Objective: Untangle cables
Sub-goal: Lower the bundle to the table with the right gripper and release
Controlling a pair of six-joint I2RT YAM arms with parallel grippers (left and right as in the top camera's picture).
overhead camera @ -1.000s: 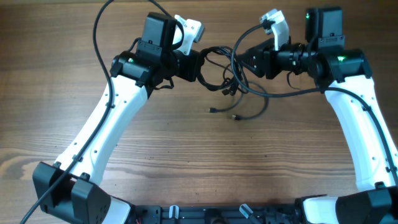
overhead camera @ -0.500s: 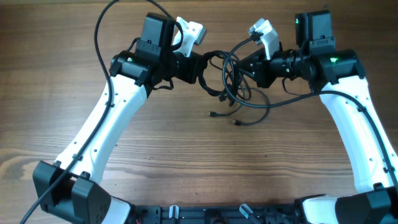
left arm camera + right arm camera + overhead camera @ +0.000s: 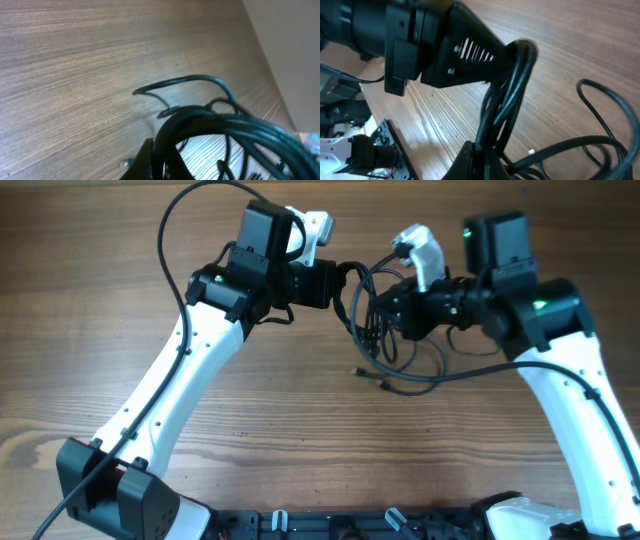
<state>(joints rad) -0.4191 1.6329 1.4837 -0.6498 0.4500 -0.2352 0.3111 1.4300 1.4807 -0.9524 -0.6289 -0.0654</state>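
Note:
My right gripper moves down slightly back toward the bare wood beside the plug ends next and releases the cables, since the knot hangs bunched above the table.
The cables (image 3: 368, 320) are a knot of thin black cords hanging between my two grippers at the back middle of the wooden table. Loose loops (image 3: 415, 375) trail toward the front, with small plug ends (image 3: 359, 370) lying on the wood. My left gripper (image 3: 338, 283) is shut on the left side of the bundle. In the left wrist view the cables (image 3: 210, 125) run up out of its fingertips (image 3: 147, 157). My right gripper (image 3: 382, 312) is shut on the right side. The right wrist view shows cords (image 3: 507, 95) stretched from its jaws up to the left gripper's finger (image 3: 475, 60).
Thicker black arm wires arc over the left arm (image 3: 185, 220) and along the right arm (image 3: 540, 360). The robot base frame (image 3: 330, 525) lines the front edge. Bare wooden table (image 3: 300, 440) lies in front of the cables.
My right gripper has shut on the cables and moved left, close to the left gripper. The left arm shifted slightly right. The loose loops and plugs were dragged right and forward.

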